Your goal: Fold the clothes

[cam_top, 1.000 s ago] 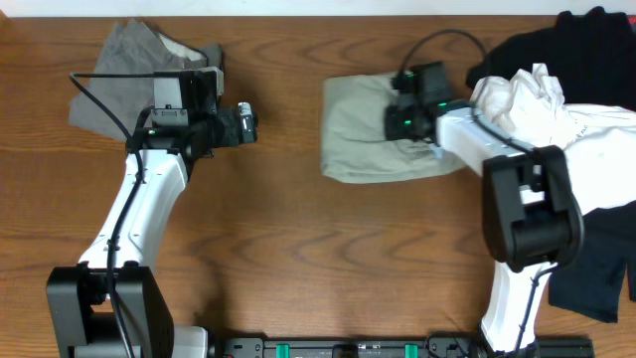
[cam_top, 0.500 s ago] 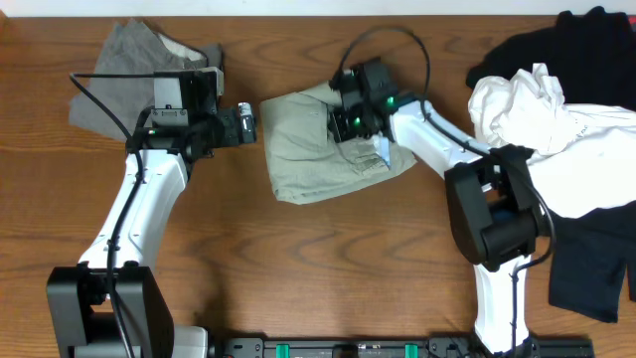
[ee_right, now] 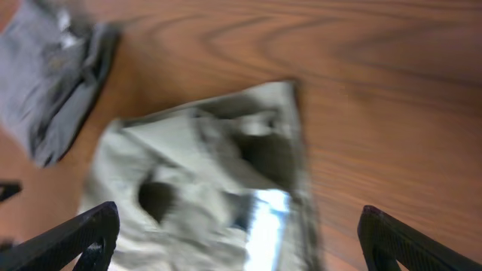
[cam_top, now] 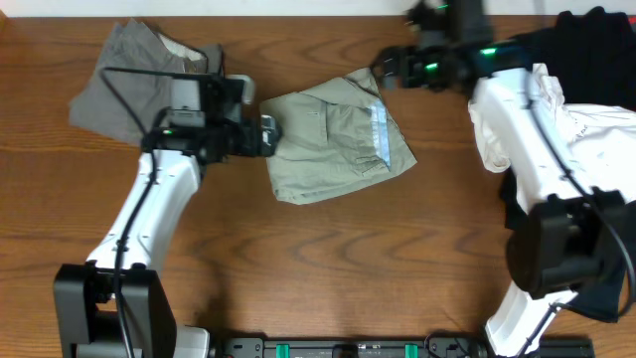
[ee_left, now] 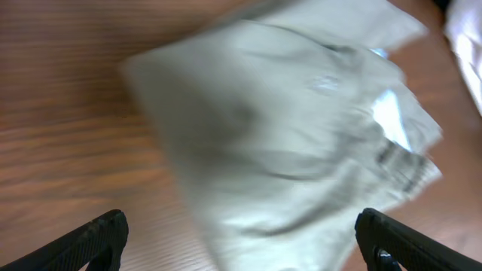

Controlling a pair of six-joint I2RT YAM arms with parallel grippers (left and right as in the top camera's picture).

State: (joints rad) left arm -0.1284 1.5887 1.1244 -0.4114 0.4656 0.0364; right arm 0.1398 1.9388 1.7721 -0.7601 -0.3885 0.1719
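The corner (cam_top: 402, 164) (ee_left: 423, 170) of the shorts at the blue lining's near end sticks out uncovered. My left gripper needs to swing to the right in the overhead view and down onto that corner.
The clothes, light khaki-green shorts (cam_top: 338, 144), lie folded in a rough square in the middle of the table, with a pale blue lining showing on top. My left gripper (cam_top: 270, 136) stands open at their left edge, and in its wrist view the shorts (ee_left: 286, 128) fill the space ahead between its wide-set fingertips (ee_left: 102, 237). My right gripper (cam_top: 385, 68) hangs open, raised over the back right corner and holding nothing. Its wrist view looks down on the shorts (ee_right: 203, 188), blurred, below its gripper (ee_right: 239, 237).
Darker grey shorts (cam_top: 129, 70) lie at the back left behind my left arm, also in the right wrist view (ee_right: 53, 75). A crumpled white shirt (cam_top: 556, 124) and black clothes (cam_top: 596, 40) are piled along the right side.
My right gripper dragged the khaki shorts leftward to the middle, let go and opened, then pulled back up and to the right. My left arm moved right to the shorts' edge.
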